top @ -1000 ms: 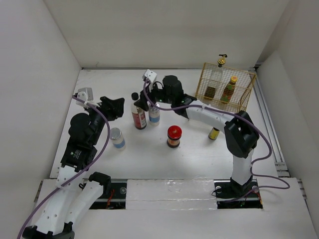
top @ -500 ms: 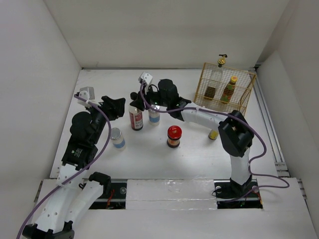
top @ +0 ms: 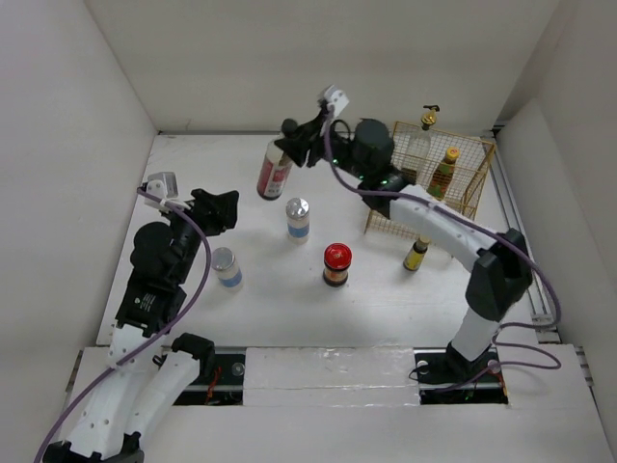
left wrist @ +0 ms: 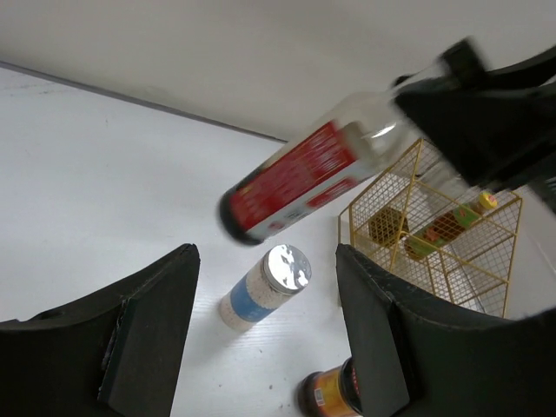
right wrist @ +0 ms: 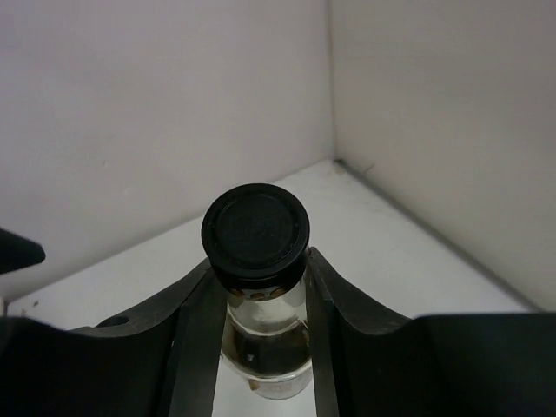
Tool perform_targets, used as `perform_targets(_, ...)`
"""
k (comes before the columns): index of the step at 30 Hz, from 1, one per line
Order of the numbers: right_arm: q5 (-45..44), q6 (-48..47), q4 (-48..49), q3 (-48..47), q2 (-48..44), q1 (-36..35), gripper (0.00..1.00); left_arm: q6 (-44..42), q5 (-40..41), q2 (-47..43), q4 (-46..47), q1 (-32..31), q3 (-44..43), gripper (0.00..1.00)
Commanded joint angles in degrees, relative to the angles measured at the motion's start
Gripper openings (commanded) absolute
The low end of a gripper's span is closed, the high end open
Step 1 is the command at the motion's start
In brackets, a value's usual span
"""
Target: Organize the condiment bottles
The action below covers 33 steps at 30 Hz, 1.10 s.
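My right gripper will next move across to the right in the top view, go down and let go, because the basket's free space by the pump-top bottle is there.
My right gripper (top: 292,145) is shut on the neck of the red-labelled black-capped bottle (top: 274,176) and holds it tilted in the air over the back of the table. In the right wrist view the fingers (right wrist: 198,317) clamp the neck under the black cap (right wrist: 255,229). My left gripper (top: 218,206) is open and empty at the left. Its view shows the lifted bottle (left wrist: 300,178) above a silver-lidded blue-labelled jar (left wrist: 265,285). That jar (top: 299,218), a second one (top: 227,267), the red-lidded dark jar (top: 335,263) and the small yellow bottle (top: 415,254) stand on the table.
The gold wire basket (top: 463,136) stands at the back right and holds the clear pump-top bottle (top: 417,145) and the green gold-capped bottle (top: 443,172). White walls close in the table on the left, back and right.
My right gripper has lifted the red-labelled bottle off the table beside the silver-lidded jar and carried it up and back, tilting it. The left arm has barely moved.
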<state>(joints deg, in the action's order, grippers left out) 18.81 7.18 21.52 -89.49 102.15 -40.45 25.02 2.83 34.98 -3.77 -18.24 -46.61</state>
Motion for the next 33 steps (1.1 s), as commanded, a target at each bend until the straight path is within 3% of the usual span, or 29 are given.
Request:
perform_targets(1, -5.87, 1.61, 12.15, 0.45, -10.99, 6.06, 0.09, 0.39, -0.1, -0.88, 1.66, 0.31, 0.03, 0.6)
perform_targets(7, -7.82, 2.14, 3.73, 0.46, -17.77, 13.98, 0.08, 0.91, -0.81, 0.17, 2.18, 0.31, 0.03, 0.6)
perform_targets(16, -9.93, 0.47, -1.48, 6.25, -24.54, 25.32, 0.07, 0.91, -1.42, 1.31, 2.19, 0.31, 0.03, 0.6)
perform_targets(33, -15.9, -3.31, -0.34, 12.14, -25.07, 29.02, 0.07, 0.91, -1.42, 1.93, 2.19, 0.31, 0.03, 0.6)
